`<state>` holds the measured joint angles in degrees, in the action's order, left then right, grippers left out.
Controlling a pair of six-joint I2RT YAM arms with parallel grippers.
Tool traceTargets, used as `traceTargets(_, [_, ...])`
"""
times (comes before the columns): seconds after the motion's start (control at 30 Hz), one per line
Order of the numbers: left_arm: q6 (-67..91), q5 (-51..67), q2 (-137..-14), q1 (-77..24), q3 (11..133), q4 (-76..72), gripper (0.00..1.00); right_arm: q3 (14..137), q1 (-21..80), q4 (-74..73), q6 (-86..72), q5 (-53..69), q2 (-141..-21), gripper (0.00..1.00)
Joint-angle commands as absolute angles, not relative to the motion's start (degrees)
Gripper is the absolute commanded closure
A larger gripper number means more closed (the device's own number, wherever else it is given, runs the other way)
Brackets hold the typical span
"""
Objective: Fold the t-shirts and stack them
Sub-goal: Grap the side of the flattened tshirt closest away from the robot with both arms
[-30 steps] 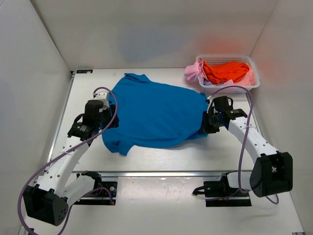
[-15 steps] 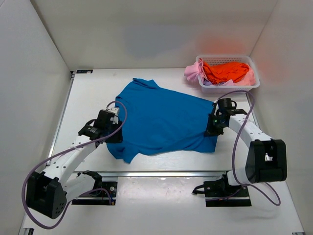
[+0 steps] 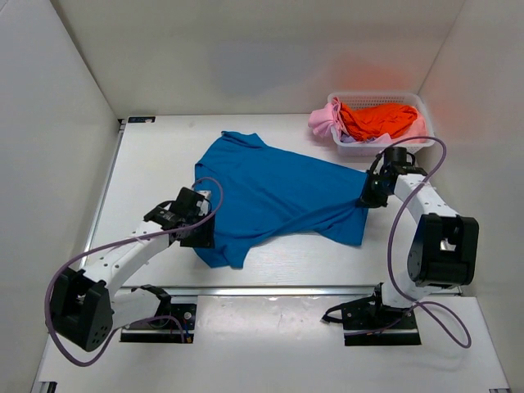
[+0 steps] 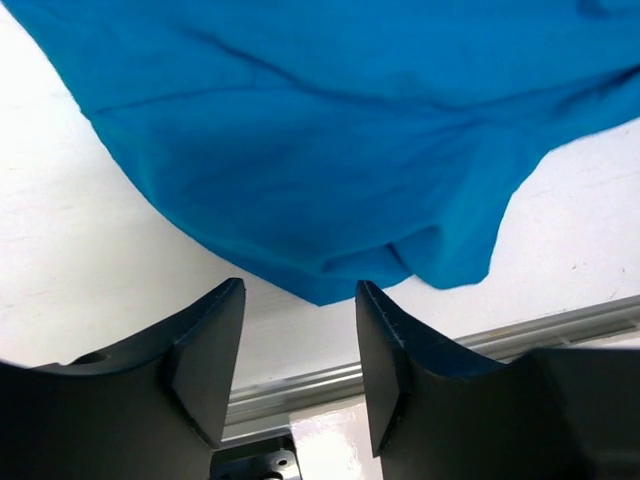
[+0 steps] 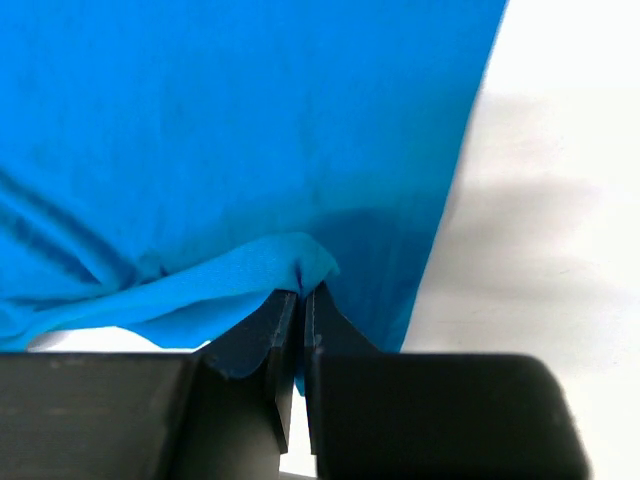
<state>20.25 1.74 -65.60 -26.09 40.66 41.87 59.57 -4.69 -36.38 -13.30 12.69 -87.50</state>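
Note:
I should move my left gripper down and back next, onto the near corner of the blue t-shirt's sleeve. That corner points in between the gripper's open fingers.
A bright blue t-shirt (image 3: 278,196) lies spread and rumpled across the middle of the table. My right gripper (image 3: 370,199) is shut on a pinched fold at the shirt's right edge; in the right wrist view, cloth (image 5: 250,130) bunches at the closed tips of that gripper (image 5: 302,292). My left gripper (image 3: 205,233) sits at the shirt's near-left corner. In the left wrist view, this gripper (image 4: 298,290) is open and holds nothing. The blue hem (image 4: 330,150) lies just beyond its fingertips. Orange (image 3: 377,119) and pink (image 3: 325,121) t-shirts are heaped in the basket.
A white mesh basket (image 3: 426,141) stands at the back right corner, close behind my right arm. A metal rail (image 3: 286,291) runs along the table's near edge. White walls close in the left, back and right sides.
My right gripper has moved toward the back right, dragging the shirt's right edge with it. My left gripper has slid nearer and rightward along the shirt's left side. The shirt has turned and bunched.

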Motion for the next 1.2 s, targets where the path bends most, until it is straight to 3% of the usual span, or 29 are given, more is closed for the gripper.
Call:
traceTargets(0.0, [22.32, 2.55, -65.65, -28.46, 40.08, 42.1, 0.4, 61.96, -5.01, -34.9, -13.09, 11.69, -88.15, 1.0])
traceTargets(0.47, [29.26, 2.73, -71.71, -34.09, 36.3, 39.64, 0.38, 62.84, -3.51, -33.92, -13.62, 12.57, -89.82, 1.0])
traceTargets(0.73, [34.1, -5.26, -73.57, -32.88, 34.19, 34.98, 0.29, 62.67, -3.34, -33.14, -13.36, 13.35, -88.86, 1.0])
traceTargets(0.8, [34.02, -6.93, -73.57, -32.17, 34.19, 34.45, 0.38, 61.97, -3.25, -33.31, -12.92, 12.75, -88.6, 1.0])
traceTargets(0.9, [33.4, -7.21, -73.3, -30.68, 34.8, 32.7, 0.78, 61.08, -3.52, -33.67, -13.01, 12.75, -88.07, 1.0])
traceTargets(0.93, [33.05, -6.08, -73.39, -30.33, 35.67, 33.22, 0.96, 60.74, -3.34, -34.36, -12.66, 12.83, -87.81, 1.0])
traceTargets(0.97, [32.52, -6.41, -73.13, -29.97, 35.94, 33.74, 1.0, 60.21, -3.25, -35.76, -12.4, 12.4, -87.02, 1.0])
traceTargets(1.17, [25.76, -7.03, -70.23, -25.06, 46.65, 43.32, 1.0, 56.7, 3.07, -43.05, -14.31, 9.32, -79.73, 1.0])
